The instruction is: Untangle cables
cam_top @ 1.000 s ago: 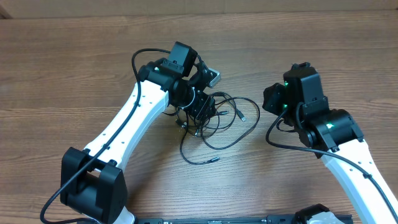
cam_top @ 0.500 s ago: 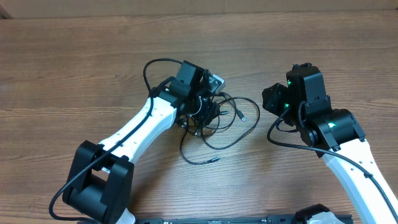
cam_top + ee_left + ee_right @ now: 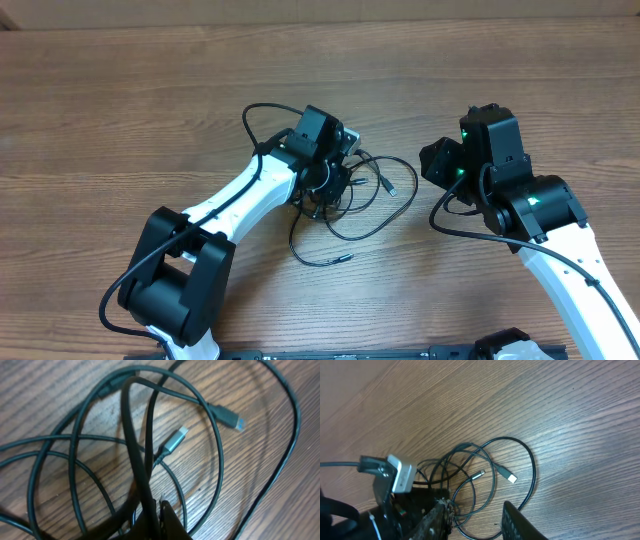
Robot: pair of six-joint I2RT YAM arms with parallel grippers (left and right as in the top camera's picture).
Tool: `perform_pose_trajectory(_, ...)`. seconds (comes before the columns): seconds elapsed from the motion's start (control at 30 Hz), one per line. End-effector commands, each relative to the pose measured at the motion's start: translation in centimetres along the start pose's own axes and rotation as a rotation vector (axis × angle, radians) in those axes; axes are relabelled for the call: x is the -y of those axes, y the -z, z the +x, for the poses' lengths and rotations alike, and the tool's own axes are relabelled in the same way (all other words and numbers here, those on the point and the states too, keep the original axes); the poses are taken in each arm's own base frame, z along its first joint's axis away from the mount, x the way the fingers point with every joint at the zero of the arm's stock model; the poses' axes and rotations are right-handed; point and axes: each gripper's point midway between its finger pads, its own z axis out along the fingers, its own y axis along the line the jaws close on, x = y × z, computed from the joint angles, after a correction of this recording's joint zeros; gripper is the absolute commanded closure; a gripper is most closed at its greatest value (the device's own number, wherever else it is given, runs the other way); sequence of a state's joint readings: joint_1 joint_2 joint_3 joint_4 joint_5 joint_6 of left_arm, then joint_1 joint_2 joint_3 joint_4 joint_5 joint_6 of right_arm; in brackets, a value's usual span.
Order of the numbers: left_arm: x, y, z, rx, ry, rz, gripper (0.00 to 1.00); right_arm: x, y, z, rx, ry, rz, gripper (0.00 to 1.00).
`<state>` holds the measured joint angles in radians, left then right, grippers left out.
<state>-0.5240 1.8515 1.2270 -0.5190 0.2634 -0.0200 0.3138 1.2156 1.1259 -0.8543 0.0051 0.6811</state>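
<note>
My left gripper will raise the piece of cable high from the overlapping loops, swing left in the overhead view and release it, as bare wood lies there.
The cables (image 3: 375, 195) are thin black cords lying in overlapping loops on the wooden table, with one loose plug end (image 3: 345, 257) trailing toward the front. My left gripper (image 3: 325, 192) reaches down into the left side of the tangle. In the left wrist view, the left gripper (image 3: 151, 510) is shut on one thicker black strand that rises between its fingers. A silvery-tipped plug (image 3: 175, 440) and a blue-tipped plug (image 3: 232, 420) lie inside the loops. My right gripper (image 3: 433, 162) hovers just right of the cables (image 3: 490, 460), open and holding nothing (image 3: 477, 522).
The left arm's wrist camera (image 3: 397, 474) and its thick black wire (image 3: 262, 115) sit over the tangle's left side. The right arm's own wire (image 3: 450, 225) hangs beside its wrist. Bare wood table (image 3: 120, 120) surrounds the cables.
The left arm has shifted rightward over the tangle, and its gripper has gone from open to shut on a cable strand. The right arm has not moved.
</note>
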Motion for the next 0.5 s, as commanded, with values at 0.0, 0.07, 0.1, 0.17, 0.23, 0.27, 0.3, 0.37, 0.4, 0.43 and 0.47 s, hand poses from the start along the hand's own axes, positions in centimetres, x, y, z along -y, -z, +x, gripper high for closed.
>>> perform_pose_trajectory(0.0,1.3,5.6,-6.0,0.171,0.004,0.011,0.96,-0.4,0.4,-0.7,0.018,-0.006,-0.013,0.68)
perform_pose_trajectory(0.07,3.3,10.9,-9.5,0.276,-0.025,0.078,0.96,-0.4,0.4,-0.7,0.019,0.001,-0.014,0.68)
perform_pose_trajectory(0.1,4.2,13.2,-10.7,0.318,-0.04,0.106,0.96,-0.4,0.4,-0.7,0.018,0.005,-0.013,0.68)
perform_pose_trajectory(0.17,6.0,18.3,-13.0,0.41,-0.075,0.156,0.96,-0.4,0.4,-0.7,0.019,0.005,-0.013,0.68)
perform_pose_trajectory(0.23,7.3,22.6,-14.3,0.488,-0.106,0.187,0.96,-0.4,0.4,-0.7,0.02,0.005,-0.014,0.68)
perform_pose_trajectory(0.27,7.8,24.5,-14.8,0.523,-0.121,0.193,0.96,-0.4,0.4,-0.7,0.02,0.005,-0.014,0.68)
perform_pose_trajectory(0.3,8.4,26.6,-15.2,0.565,-0.136,0.197,0.96,-0.5,0.4,-0.7,0.02,0.006,-0.015,0.68)
perform_pose_trajectory(0.37,9.3,29.8,-15.6,0.629,-0.165,0.202,0.96,-0.5,0.4,-0.8,0.023,0.005,-0.018,0.68)
perform_pose_trajectory(0.4,9.7,31.0,-15.7,0.657,-0.177,0.201,0.96,-0.6,0.4,-0.8,0.025,0.005,-0.019,0.68)
perform_pose_trajectory(0.43,10.1,32.4,-15.6,0.686,-0.189,0.2,0.95,-0.6,0.4,-0.9,0.026,0.006,-0.021,0.68)
perform_pose_trajectory(0.47,10.4,33.5,-15.5,0.709,-0.198,0.199,0.95,-0.7,0.4,-0.8,0.024,0.006,-0.028,0.67)
